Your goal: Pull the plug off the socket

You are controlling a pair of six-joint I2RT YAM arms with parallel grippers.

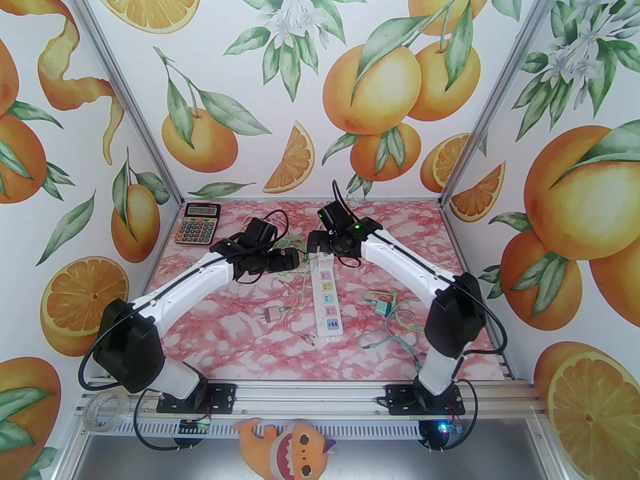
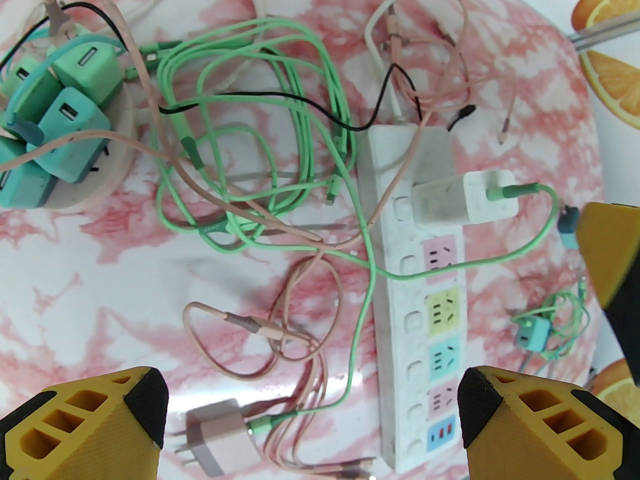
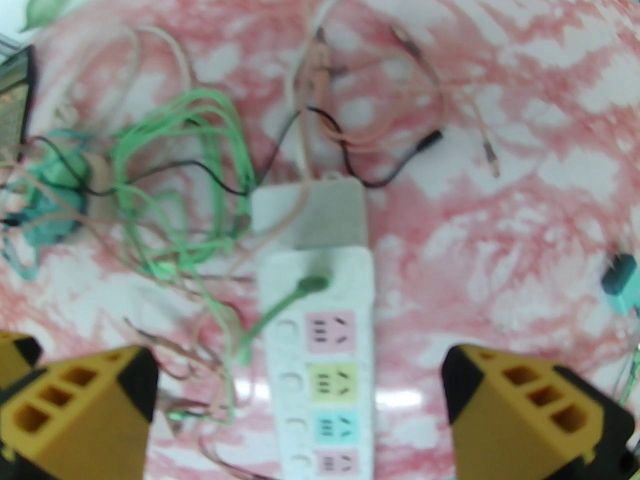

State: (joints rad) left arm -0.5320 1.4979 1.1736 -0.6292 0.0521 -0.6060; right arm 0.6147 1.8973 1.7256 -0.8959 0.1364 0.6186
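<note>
The white plug (image 2: 465,200) stands in the far socket below the right gripper's wide-open fingers, so the robot needs to bring the right gripper down over it and close on the plug's sides.
A white power strip (image 1: 325,293) with coloured sockets lies along the middle of the pink marble table. A white plug (image 2: 465,200) with a green cable sits in its far socket; the right wrist view shows this plug (image 3: 317,280) from above. My left gripper (image 2: 312,418) is open, hovering left of the strip's far end, its yellow fingers (image 2: 540,428) wide apart and touching nothing. My right gripper (image 3: 300,408) is open too, above the strip, straddling it just short of the plug. In the top view only the right gripper is over the strip's far end; the left is apart, to its left.
Tangled green, pink and black cables (image 2: 260,168) lie left of the strip. Several teal chargers (image 2: 55,133) are piled on a round disc. A loose pink charger (image 2: 220,435) and a teal charger (image 1: 382,308) flank the strip. A calculator (image 1: 197,224) sits far left.
</note>
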